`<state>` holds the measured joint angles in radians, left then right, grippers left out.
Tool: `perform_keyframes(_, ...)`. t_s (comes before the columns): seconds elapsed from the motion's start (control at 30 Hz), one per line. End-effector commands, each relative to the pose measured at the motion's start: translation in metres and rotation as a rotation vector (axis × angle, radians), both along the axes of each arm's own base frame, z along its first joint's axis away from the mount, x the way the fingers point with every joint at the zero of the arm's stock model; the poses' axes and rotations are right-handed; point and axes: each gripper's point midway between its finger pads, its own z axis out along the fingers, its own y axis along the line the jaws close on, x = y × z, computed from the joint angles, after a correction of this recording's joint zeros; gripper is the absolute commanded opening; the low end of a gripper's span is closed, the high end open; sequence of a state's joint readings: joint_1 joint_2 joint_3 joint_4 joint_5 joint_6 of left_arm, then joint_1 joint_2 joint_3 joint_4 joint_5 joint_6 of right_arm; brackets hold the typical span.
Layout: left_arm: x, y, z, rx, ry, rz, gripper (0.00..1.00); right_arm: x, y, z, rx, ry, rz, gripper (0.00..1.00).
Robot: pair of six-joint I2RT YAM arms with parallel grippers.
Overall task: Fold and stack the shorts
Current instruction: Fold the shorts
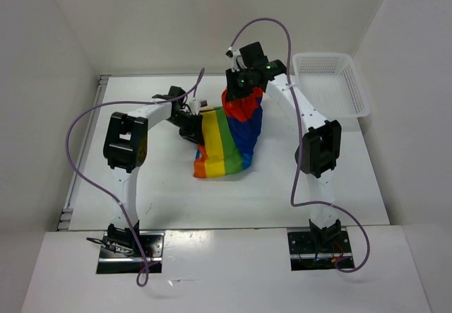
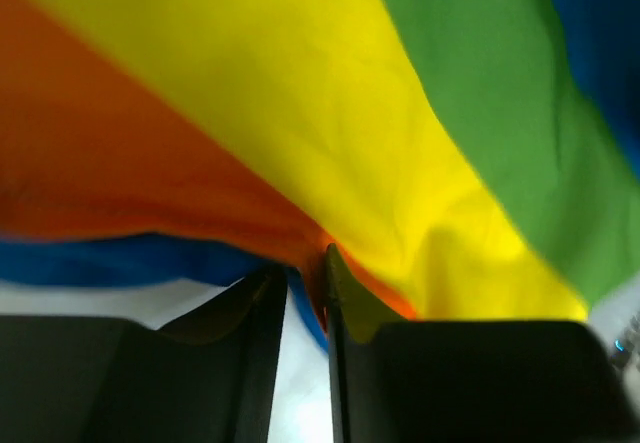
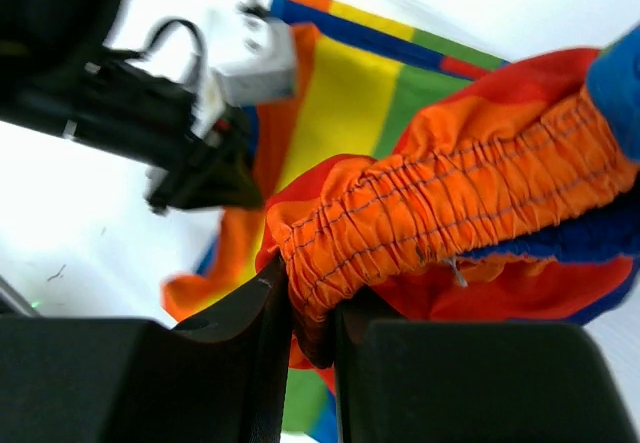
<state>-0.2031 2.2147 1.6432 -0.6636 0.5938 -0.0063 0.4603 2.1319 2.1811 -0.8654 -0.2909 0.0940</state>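
Note:
I will fold the waistband (image 3: pixel 450 203) back, down and left in the top view onto the shorts' orange-striped edge with my right gripper, then release it, as the stripes lie spread there.
The rainbow-striped shorts (image 1: pixel 227 140) hang partly lifted over the middle of the table, with the lower end resting on it. My right gripper (image 1: pixel 241 90) is shut on the gathered orange waistband (image 3: pixel 450 203) and holds it up; the jaws (image 3: pixel 312 298) pinch the band's end. My left gripper (image 1: pixel 195 126) is at the shorts' left edge. In the left wrist view its jaws (image 2: pixel 306 273) are nearly closed on a fold of orange and blue cloth, under the yellow and green stripes (image 2: pixel 330 113).
A white plastic mesh basket (image 1: pixel 321 56) stands at the back right, close to the right arm. White walls enclose the table on the left, back and right. The left arm's wrist (image 3: pixel 150 113) shows near the shorts in the right wrist view.

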Motion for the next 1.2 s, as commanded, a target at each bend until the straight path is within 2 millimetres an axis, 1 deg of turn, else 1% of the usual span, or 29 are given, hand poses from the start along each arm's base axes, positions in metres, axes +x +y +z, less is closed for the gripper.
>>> perform_keyframes(0.0, -0.008, -0.001, 0.007, -0.07, 0.002, -0.007, 0.3, -0.018, 0.051, 0.024, 0.092, -0.051, 0.151, 0.0)
perform_keyframes(0.03, -0.002, 0.0, 0.014, -0.061, -0.034, -0.004, 0.35, -0.022, 0.06, 0.01, 0.088, -0.022, 0.173, 0.0)
perform_keyframes(0.07, -0.001, 0.003, 0.014, -0.046, -0.05, 0.001, 0.36, -0.036, 0.075, 0.003, 0.086, -0.004, 0.232, 0.0)
perform_keyframes(0.13, 0.003, 0.022, 0.012, 0.0, -0.068, 0.045, 0.36, -0.055, 0.085, -0.021, 0.042, 0.048, 0.284, 0.0)
perform_keyframes(0.2, 0.007, 0.032, 0.008, 0.019, -0.074, 0.069, 0.37, -0.078, 0.095, -0.044, -0.009, 0.081, 0.347, 0.0)
perform_keyframes(0.23, 0.006, 0.041, 0.002, 0.047, -0.065, 0.088, 0.37, -0.087, 0.097, -0.04, -0.009, 0.08, 0.359, 0.0)
perform_keyframes(0.27, 0.001, 0.043, -0.003, 0.059, -0.049, 0.09, 0.37, -0.095, 0.093, -0.052, -0.039, 0.101, 0.371, 0.0)
perform_keyframes(0.33, -0.002, 0.047, -0.009, 0.061, -0.039, 0.099, 0.37, -0.11, 0.101, -0.055, -0.035, 0.095, 0.427, 0.0)
perform_keyframes(0.37, -0.003, 0.046, -0.01, 0.052, -0.04, 0.096, 0.36, -0.12, 0.104, -0.064, -0.049, 0.104, 0.468, 0.0)
perform_keyframes(0.4, -0.006, 0.046, -0.012, 0.053, -0.031, 0.096, 0.34, -0.136, 0.117, -0.064, -0.051, 0.104, 0.508, 0.0)
perform_keyframes(0.43, -0.009, 0.043, -0.016, 0.03, -0.018, 0.089, 0.3, -0.144, 0.123, -0.064, -0.052, 0.103, 0.528, 0.0)
perform_keyframes(0.47, -0.009, 0.042, -0.015, 0.021, -0.017, 0.086, 0.29, -0.149, 0.132, -0.077, -0.061, 0.116, 0.547, 0.0)
perform_keyframes(0.5, -0.01, 0.042, -0.019, 0.023, -0.006, 0.086, 0.29, -0.153, 0.138, -0.081, -0.057, 0.118, 0.554, 0.0)
perform_keyframes(0.57, -0.01, 0.042, -0.019, 0.023, -0.006, 0.086, 0.29, -0.145, 0.148, -0.094, -0.059, 0.102, 0.527, 0.0)
perform_keyframes(0.63, -0.01, 0.042, -0.019, 0.023, -0.006, 0.086, 0.29, -0.135, 0.152, -0.093, -0.059, 0.081, 0.475, 0.0)
perform_keyframes(0.67, -0.01, 0.044, -0.02, 0.036, -0.008, 0.09, 0.36, -0.128, 0.156, -0.094, -0.056, 0.059, 0.467, 0.0)
perform_keyframes(0.7, -0.01, 0.044, -0.02, 0.036, -0.008, 0.09, 0.41, -0.125, 0.157, -0.093, -0.049, 0.061, 0.437, 0.02)
perform_keyframes(0.73, -0.008, 0.05, -0.022, 0.054, -0.011, 0.104, 0.44, -0.123, 0.158, -0.092, -0.049, 0.049, 0.431, 0.08)
perform_keyframes(0.77, -0.008, 0.053, -0.02, 0.073, -0.014, 0.109, 0.48, -0.119, 0.159, -0.091, -0.047, 0.037, 0.411, 0.34)
perform_keyframes(0.8, -0.003, 0.058, -0.019, 0.08, -0.025, 0.121, 0.56, -0.119, 0.16, -0.091, -0.043, 0.044, 0.402, 0.41)
perform_keyframes(0.83, 0.0, 0.059, -0.016, 0.088, -0.031, 0.124, 0.6, -0.117, 0.162, -0.091, -0.04, 0.041, 0.402, 0.46)
perform_keyframes(0.87, 0.004, 0.067, -0.012, 0.109, -0.041, 0.143, 0.64, -0.117, 0.162, -0.091, -0.04, 0.041, 0.402, 0.62)
perform_keyframes(0.9, 0.009, 0.073, -0.01, 0.121, -0.052, 0.156, 0.67, -0.118, 0.165, -0.085, -0.021, 0.037, 0.414, 0.66)
perform_keyframes(0.97, 0.017, 0.089, 0.003, 0.153, -0.079, 0.193, 0.72, -0.124, 0.171, -0.063, 0.035, 0.032, 0.442, 0.69)
perform_keyframes(1.0, 0.02, 0.104, 0.0, 0.2, -0.083, 0.226, 0.73, -0.124, 0.174, -0.037, 0.075, -0.009, 0.452, 0.71)
perform_keyframes(1.07, 0.03, 0.122, 0.017, 0.235, -0.117, 0.267, 0.79, -0.129, 0.175, -0.012, 0.132, -0.038, 0.453, 0.75)
perform_keyframes(1.1, 0.035, 0.134, 0.019, 0.266, -0.131, 0.294, 0.82, -0.128, 0.176, -0.005, 0.16, -0.066, 0.448, 0.8)
perform_keyframes(1.13, 0.038, 0.149, 0.027, 0.282, -0.142, 0.329, 0.83, -0.133, 0.172, 0.027, 0.209, -0.125, 0.445, 0.81)
perform_keyframes(1.17, 0.048, 0.157, 0.041, 0.291, -0.182, 0.351, 0.83, -0.136, 0.17, 0.04, 0.241, -0.147, 0.434, 0.83)
